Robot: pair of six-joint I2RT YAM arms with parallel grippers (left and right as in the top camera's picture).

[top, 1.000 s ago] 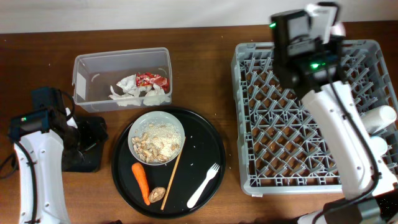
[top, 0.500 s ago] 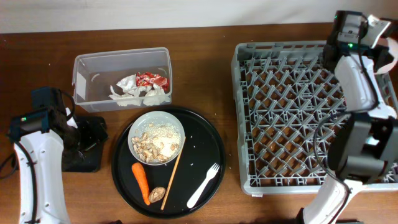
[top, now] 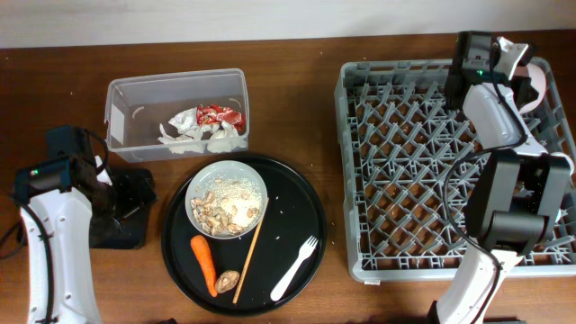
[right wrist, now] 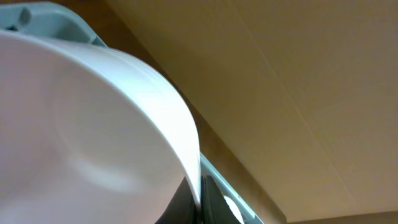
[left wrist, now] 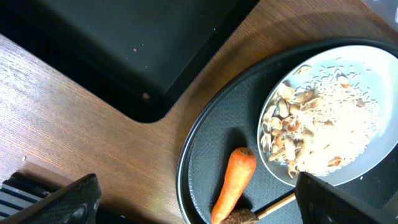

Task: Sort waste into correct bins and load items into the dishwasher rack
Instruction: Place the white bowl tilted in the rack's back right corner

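The bowl in my right gripper still hangs over the corner rim of the rack, so it should go down next, to the left in the overhead view, among the rack's wires.
My right gripper [top: 520, 70] is shut on the rim of the small pinkish-white bowl [top: 538, 79] [right wrist: 93, 124], holding it over the far right corner of the grey dishwasher rack [top: 405, 180]. My left gripper [top: 126, 193] [left wrist: 196, 196] is open and empty above the shallow black tray [top: 115, 232] [left wrist: 124, 43]. The clear tub [top: 126, 99] holds white napkins [top: 202, 137] and the red wrapper [top: 220, 114]. The wide pale bowl [top: 202, 184] [left wrist: 373, 68] holds grainy food [top: 229, 205]. The carrot [top: 203, 261] [left wrist: 235, 183], wooden stick [top: 249, 250] and white fork [top: 295, 268] lie beside it. A white cup partly shows in the rack.
The bowl, carrot, stick, fork and a brown chunk [top: 229, 281] all rest on a large round black tray [top: 306, 211] between the bins and the rack. My right arm [top: 513, 207] lies over the rack's right side. A wall runs behind the table.
My right arm has swung from the rack's far middle to its far right corner, carrying the bowl. The left arm has not moved.
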